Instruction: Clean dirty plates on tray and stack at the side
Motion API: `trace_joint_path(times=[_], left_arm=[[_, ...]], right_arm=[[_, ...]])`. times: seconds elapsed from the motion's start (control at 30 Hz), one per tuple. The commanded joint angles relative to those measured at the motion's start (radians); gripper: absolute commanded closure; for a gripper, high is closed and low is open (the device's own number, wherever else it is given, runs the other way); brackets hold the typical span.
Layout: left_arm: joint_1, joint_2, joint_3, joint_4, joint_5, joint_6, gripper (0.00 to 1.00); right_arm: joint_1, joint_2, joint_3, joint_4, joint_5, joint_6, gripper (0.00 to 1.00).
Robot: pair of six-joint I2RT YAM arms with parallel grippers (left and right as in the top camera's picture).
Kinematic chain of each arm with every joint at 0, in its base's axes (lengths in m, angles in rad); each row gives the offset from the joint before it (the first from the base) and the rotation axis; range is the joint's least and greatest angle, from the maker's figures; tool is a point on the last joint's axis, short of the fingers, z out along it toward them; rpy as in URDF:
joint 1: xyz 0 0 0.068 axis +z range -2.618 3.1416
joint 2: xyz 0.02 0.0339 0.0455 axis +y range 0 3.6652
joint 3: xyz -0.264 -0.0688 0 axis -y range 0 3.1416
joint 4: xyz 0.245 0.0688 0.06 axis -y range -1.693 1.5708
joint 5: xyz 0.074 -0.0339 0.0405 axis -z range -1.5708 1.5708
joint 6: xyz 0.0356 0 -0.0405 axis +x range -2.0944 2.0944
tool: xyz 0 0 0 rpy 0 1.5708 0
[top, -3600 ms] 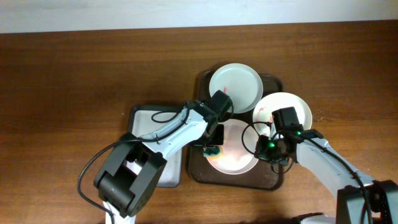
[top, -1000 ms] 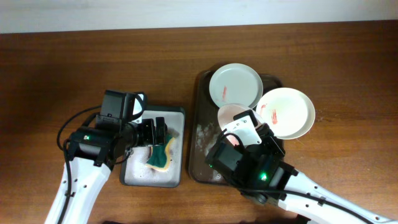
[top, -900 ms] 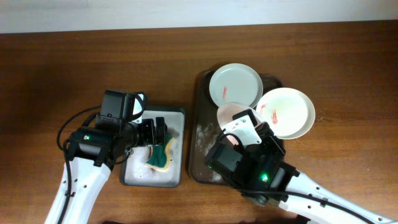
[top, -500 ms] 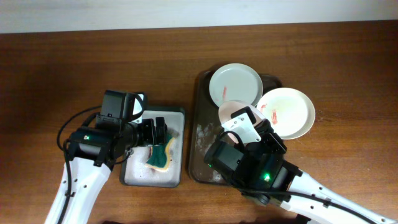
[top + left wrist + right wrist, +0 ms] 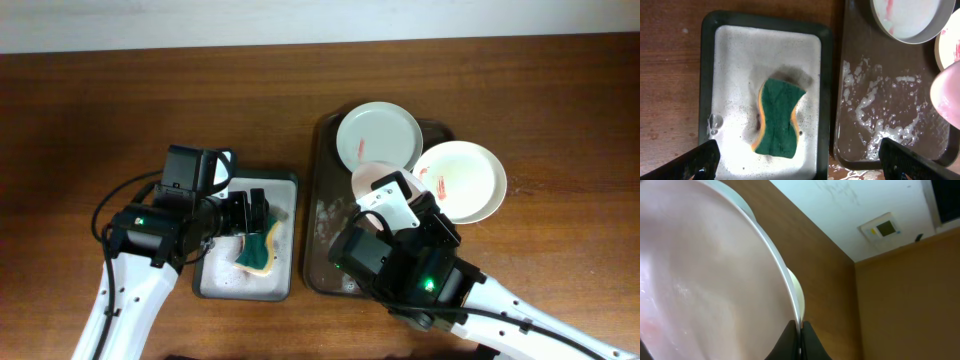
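Observation:
Next I will carry the pinkish plate [image 5: 372,180] with my right gripper toward the right in the overhead view, then down onto the bare table [image 5: 545,220] beside the white plate, where space lies clear.
My right gripper [image 5: 392,200] is shut on the rim of the pinkish white plate [image 5: 372,180], holding it tilted above the brown tray [image 5: 322,250]. In the right wrist view the two fingers [image 5: 800,342] pinch that plate's [image 5: 705,270] edge. The mint plate [image 5: 377,137] and the white plate [image 5: 460,180] lie at the tray's far end, both with red smears. Soapy suds lie in patches and streaks on the tray's floor [image 5: 855,65]. My left gripper [image 5: 255,215] hangs open over the small tray, its fingertips wide apart and holding nothing.
A green and yellow sponge [image 5: 779,117] lies in foam inside the small black tray with a white inside [image 5: 710,60], left of the brown tray. Bare wooden table [image 5: 120,110] surrounds both trays. A white wall runs along the far edge.
Since the earliest frame my left arm has left the brown tray and dropped the sponge in the small tray. My right arm has lifted the pinkish plate, nudging it slightly over the last second.

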Motion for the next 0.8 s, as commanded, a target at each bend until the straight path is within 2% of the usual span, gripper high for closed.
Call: trace_joint_path(times=[0.0, 0.03, 0.07, 0.1, 0.13, 0.17, 0.2, 0.23, 0.27, 0.3, 0.33, 0.37, 0.4, 0.43, 0.5, 0.57, 0.63, 0.73, 0.77], left_arm=[[0.005, -0.012, 0.017, -0.003, -0.011, 0.009, 0.00], [0.005, -0.012, 0.017, -0.003, -0.010, 0.009, 0.00], [0.005, -0.012, 0.017, -0.003, -0.010, 0.009, 0.00], [0.005, -0.012, 0.017, -0.003, -0.011, 0.009, 0.00], [0.005, -0.012, 0.017, -0.003, -0.011, 0.009, 0.00], [0.005, -0.012, 0.017, -0.003, -0.011, 0.009, 0.00], [0.005, -0.012, 0.017, -0.003, -0.011, 0.009, 0.00], [0.005, -0.012, 0.017, -0.003, -0.011, 0.009, 0.00], [0.005, -0.012, 0.017, -0.003, -0.011, 0.009, 0.00], [0.005, -0.012, 0.017, -0.007, -0.011, 0.009, 0.00], [0.005, -0.012, 0.017, -0.010, -0.011, 0.009, 0.00], [0.005, -0.012, 0.017, -0.010, -0.011, 0.009, 0.00], [0.005, -0.012, 0.017, -0.010, -0.011, 0.009, 0.00], [0.005, -0.012, 0.017, -0.010, -0.011, 0.009, 0.00], [0.005, -0.012, 0.017, -0.011, -0.011, 0.009, 0.00], [0.005, -0.012, 0.017, -0.021, -0.011, 0.009, 0.00], [0.005, -0.012, 0.017, -0.021, -0.010, 0.009, 0.00], [0.005, -0.012, 0.017, -0.021, -0.011, 0.009, 0.00], [0.005, -0.012, 0.017, -0.021, -0.010, 0.009, 0.00]], right_arm=[[0.005, -0.014, 0.027, -0.028, 0.018, 0.009, 0.96], [-0.005, -0.014, 0.027, -0.036, 0.058, 0.051, 0.96], [-0.006, -0.014, 0.027, 0.005, 0.004, 0.074, 0.96], [-0.004, -0.014, 0.027, 0.031, -0.080, -0.010, 0.96], [-0.008, -0.014, 0.027, 0.012, -0.034, -0.045, 0.96], [-0.027, -0.014, 0.027, -0.006, 0.058, 0.030, 0.96], [-0.041, -0.015, 0.027, 0.019, 0.039, 0.076, 0.96], [-0.037, -0.015, 0.027, 0.053, -0.082, -0.021, 0.96], [-0.032, -0.015, 0.027, 0.024, -0.067, -0.095, 0.96], [-0.042, -0.014, 0.027, -0.016, 0.048, 0.002, 0.96], [-0.050, -0.015, 0.027, 0.002, 0.032, 0.043, 0.96], [-0.048, -0.013, 0.027, 0.020, -0.055, -0.057, 0.96], [-0.054, -0.011, 0.027, -0.002, -0.003, -0.048, 0.96], [-0.063, -0.014, 0.029, 0.005, 0.011, 0.048, 0.96], [-0.068, -0.013, 0.032, 0.016, -0.173, 0.040, 0.96], [-0.118, -0.007, 0.032, 0.016, -0.283, 0.186, 0.96], [-0.255, -0.011, 0.040, 0.055, -0.558, 0.206, 0.96], [-0.571, -0.021, 0.097, 0.056, -0.987, 0.059, 0.96], [-0.759, -0.021, 0.109, 0.061, -1.176, 0.001, 0.96]])
